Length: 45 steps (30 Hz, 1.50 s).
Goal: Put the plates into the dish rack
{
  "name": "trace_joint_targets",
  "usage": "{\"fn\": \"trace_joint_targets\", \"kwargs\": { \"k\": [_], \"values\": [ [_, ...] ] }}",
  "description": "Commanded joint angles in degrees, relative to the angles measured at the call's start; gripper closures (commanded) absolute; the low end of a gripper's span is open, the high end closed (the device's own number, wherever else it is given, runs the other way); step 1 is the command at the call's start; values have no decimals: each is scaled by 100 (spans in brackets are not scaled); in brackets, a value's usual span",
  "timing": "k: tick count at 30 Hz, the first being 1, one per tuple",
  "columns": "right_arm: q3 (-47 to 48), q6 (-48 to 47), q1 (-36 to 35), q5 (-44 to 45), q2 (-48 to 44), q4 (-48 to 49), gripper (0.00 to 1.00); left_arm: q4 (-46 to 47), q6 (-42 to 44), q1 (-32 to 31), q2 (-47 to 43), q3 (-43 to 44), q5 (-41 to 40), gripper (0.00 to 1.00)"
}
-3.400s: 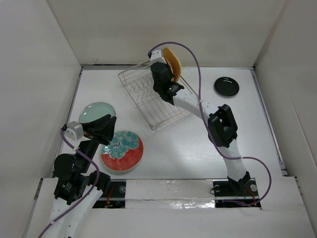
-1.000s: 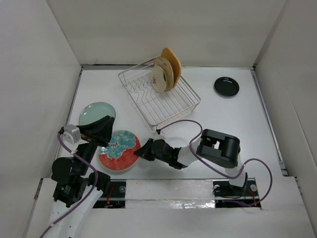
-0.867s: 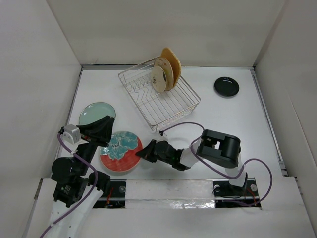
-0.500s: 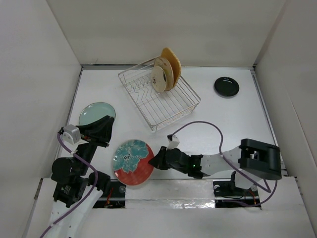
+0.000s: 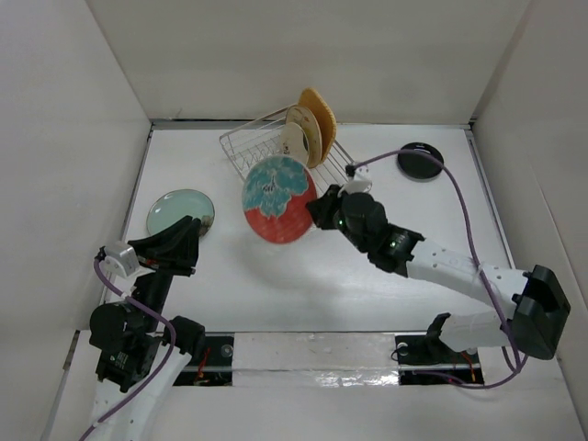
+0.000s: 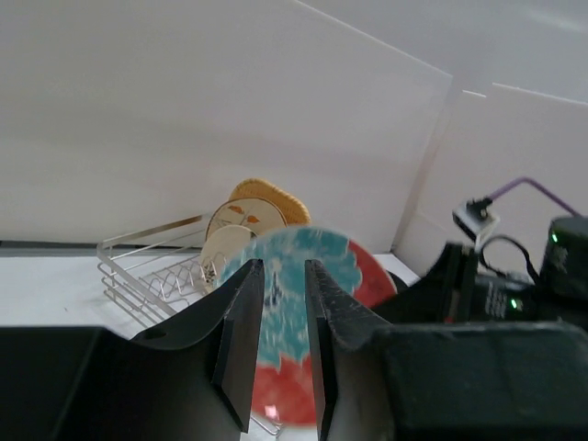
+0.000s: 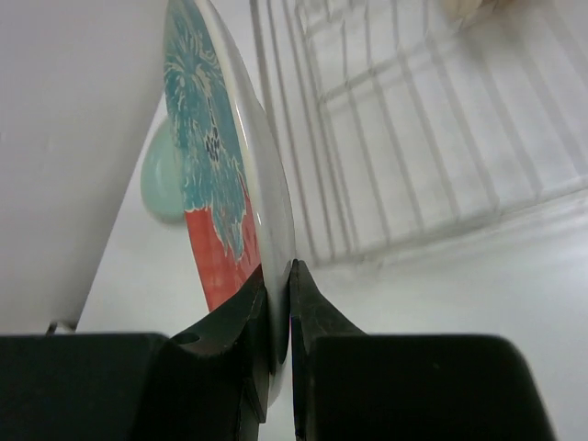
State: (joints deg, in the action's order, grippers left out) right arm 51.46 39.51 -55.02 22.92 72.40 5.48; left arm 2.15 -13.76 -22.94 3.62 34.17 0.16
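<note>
My right gripper will next move outward, lower the red plate into the free slots (image 7: 413,20) beside the cream plate and let go, because the slots are below and outward of the gripper.
My right gripper (image 5: 315,208) is shut on the rim of the red plate with teal flowers (image 5: 277,198) and holds it tilted on edge in the air over the near left part of the silver dish rack (image 5: 345,162). The right wrist view shows the fingertips (image 7: 278,276) pinching that plate (image 7: 213,175), with the rack (image 7: 413,138) below. A wooden plate (image 5: 321,114) and a cream plate (image 5: 297,138) stand in the rack's far end. My left gripper (image 5: 180,243) is open and empty, next to the pale teal plate (image 5: 175,208).
A small black plate (image 5: 420,161) lies at the far right. White walls enclose the table. In the left wrist view the rack (image 6: 147,271) with its standing plates (image 6: 243,216) and the red plate (image 6: 367,280) show beyond my fingers (image 6: 241,340).
The right gripper took the red plate from the table near the front, lifted it and carried it back to the rack, turning it on edge. The left arm drew back slightly.
</note>
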Motion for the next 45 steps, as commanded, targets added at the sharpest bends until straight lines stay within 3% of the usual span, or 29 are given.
{"fn": "trace_joint_targets", "kwargs": {
  "k": [1, 9, 19, 32, 45],
  "values": [
    [1048, -908, 500, 64, 141, 1465, 100, 250, 23, -35, -10, 46, 122, 78],
    [3541, -2568, 1388, 212, 2160, 1554, 100, 259, -21, -35, 148, 28, 291, 78],
    [5750, -4274, 1618, 696, 3921, 1403, 100, 242, -4, -35, 324, 28, 309, 78],
    [6016, -5049, 1618, 1197, 4256, 1930, 100, 224, 14, -35, 482, 28, 326, 78],
    [5498, -4602, 1785, 969, 4317, 1747, 100, 224, 14, -35, 508, 28, 318, 78]
  ]
}}
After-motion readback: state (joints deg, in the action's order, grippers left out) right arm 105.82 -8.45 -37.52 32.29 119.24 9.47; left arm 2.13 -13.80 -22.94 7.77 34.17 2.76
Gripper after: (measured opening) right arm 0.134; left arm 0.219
